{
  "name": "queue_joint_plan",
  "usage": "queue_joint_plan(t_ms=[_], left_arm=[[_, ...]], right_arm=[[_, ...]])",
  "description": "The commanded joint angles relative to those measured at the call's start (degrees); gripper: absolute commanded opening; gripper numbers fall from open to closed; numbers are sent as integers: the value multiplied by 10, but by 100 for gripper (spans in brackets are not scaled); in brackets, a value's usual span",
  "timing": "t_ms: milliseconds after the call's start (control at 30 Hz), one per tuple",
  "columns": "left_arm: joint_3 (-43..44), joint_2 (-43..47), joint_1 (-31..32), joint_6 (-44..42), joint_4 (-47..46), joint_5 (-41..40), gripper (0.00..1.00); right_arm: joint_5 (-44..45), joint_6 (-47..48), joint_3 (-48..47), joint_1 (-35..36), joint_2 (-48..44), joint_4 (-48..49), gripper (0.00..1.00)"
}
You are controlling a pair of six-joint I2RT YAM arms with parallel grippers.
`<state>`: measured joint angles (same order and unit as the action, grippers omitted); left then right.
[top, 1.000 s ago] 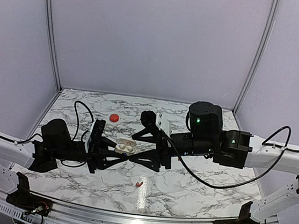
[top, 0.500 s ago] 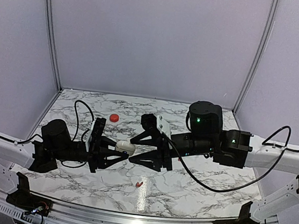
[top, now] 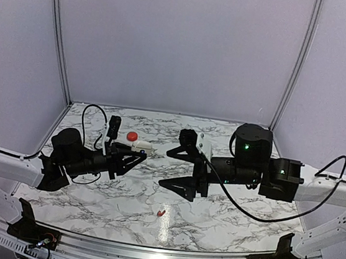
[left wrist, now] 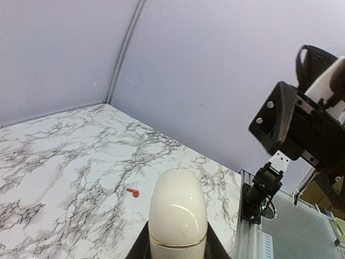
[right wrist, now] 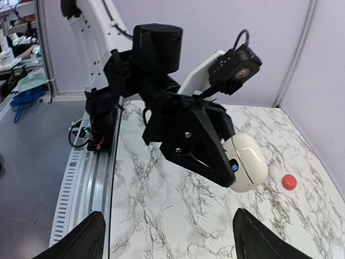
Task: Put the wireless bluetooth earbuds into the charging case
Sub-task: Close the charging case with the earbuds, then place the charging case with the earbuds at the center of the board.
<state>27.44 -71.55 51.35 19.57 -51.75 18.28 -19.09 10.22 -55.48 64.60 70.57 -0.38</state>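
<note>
Bare marble is below my left gripper. Next, my left gripper should go left in the top view, tip its fingers down, lower the case (left wrist: pixel 178 210) and then release it.
The charging case (left wrist: pixel 178 210) is a white egg-shaped shell with a gold seam and a small blue light, its lid closed. My left gripper (left wrist: pixel 178 246) is shut on its lower half and holds it above the table (top: pixel 143 145). In the right wrist view the case (right wrist: pixel 247 162) sticks out past the left fingers (right wrist: pixel 199 145). One tiny red earbud (top: pixel 161 213) lies on the marble near the front edge and also shows in the left wrist view (left wrist: pixel 132 192). My right gripper (top: pixel 172 169) hangs open to the right of the case, apart from it, with nothing between its fingers (right wrist: pixel 172 243).
A small red round puck (top: pixel 132 136) sits on the marble table (top: pixel 225 217) behind the left gripper; in the right wrist view the puck (right wrist: pixel 290 182) is at the right. Lilac walls enclose the table. An aluminium rail (top: pixel 159 253) runs along the front edge.
The case stood open a second ago and was then shut between both grippers. The left gripper has since moved it back. The right gripper has pulled away and opened wide.
</note>
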Motion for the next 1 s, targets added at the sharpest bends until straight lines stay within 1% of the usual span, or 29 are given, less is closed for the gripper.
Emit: queue_joint_plan(t_ms=[0,33,67,200,367,533,667,833,967], left_arm=[[26,-3,-33,85,55,-45,0],[26,-4,-45,101,65,-46,0],[25,-4,-57,118,73,-46,0],[13,-7,-109,174,106,-62,0],[-3,-2,-196,222,189,-92,0],[5,-8,-256,220,281,-114,0],[36,-46,-295,203,367,-122,0],[81,-100,-306,181,430,-139,0],[112,-146,-323,173,456,-123,0]], right_arm=[[123,-20,19,-6,-46,65,91],[145,-24,23,-5,-52,69,97],[163,-28,28,-5,-56,74,98],[251,-48,54,-6,-70,106,98],[332,-81,82,-5,-72,144,98],[321,-72,72,-5,-65,111,99],[315,-72,73,-5,-61,107,99],[298,-71,71,-6,-54,102,99],[288,-67,70,-6,-48,95,99]])
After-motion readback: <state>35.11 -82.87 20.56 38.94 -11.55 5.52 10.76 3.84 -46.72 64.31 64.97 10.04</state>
